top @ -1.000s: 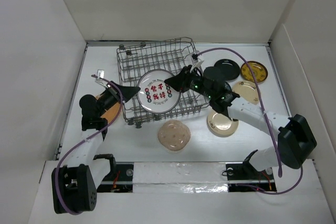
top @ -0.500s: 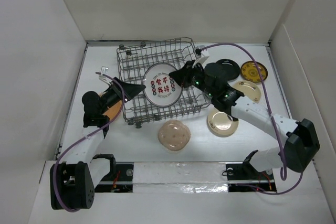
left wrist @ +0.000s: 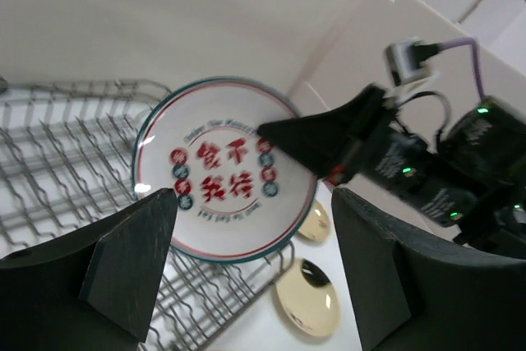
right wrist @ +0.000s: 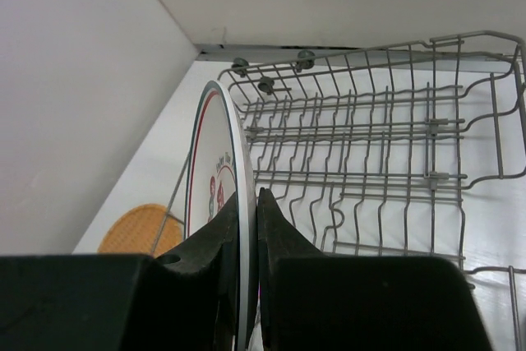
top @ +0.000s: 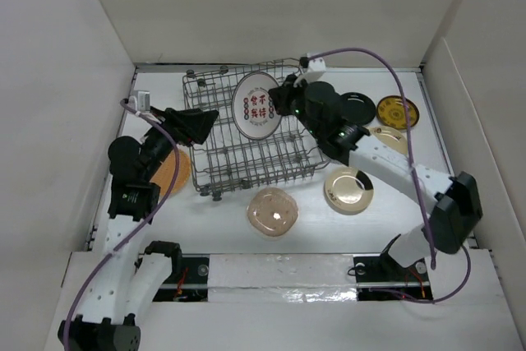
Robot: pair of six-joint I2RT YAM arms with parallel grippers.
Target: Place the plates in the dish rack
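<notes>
Next, my right gripper goes down and to the left in the top view, over the rack's end by the orange plate. It releases there, because the rack's wires stand empty.
A white plate (top: 256, 105) with red characters and a teal rim stands nearly upright over the back of the grey wire dish rack (top: 246, 158). My right gripper (top: 283, 104) is shut on its right rim. In the right wrist view both jaws pinch the plate's edge (right wrist: 215, 178) above the rack (right wrist: 370, 145). My left gripper (top: 205, 125) hangs open at the rack's left side, holding nothing. Its view faces the plate (left wrist: 223, 170) between spread fingers (left wrist: 131, 260). An orange woven plate (top: 171, 172) lies left of the rack.
A pinkish copper plate (top: 272, 211) lies in front of the rack. A cream-gold plate (top: 348, 189) sits to its right. Farther right are another cream plate (top: 393, 139), a black one (top: 355, 107) and a yellow patterned one (top: 398, 111). White walls enclose the table.
My right gripper has raised the white plate from being held by both grippers above the rack to nearly upright, toward the back. My left gripper opened and rose.
</notes>
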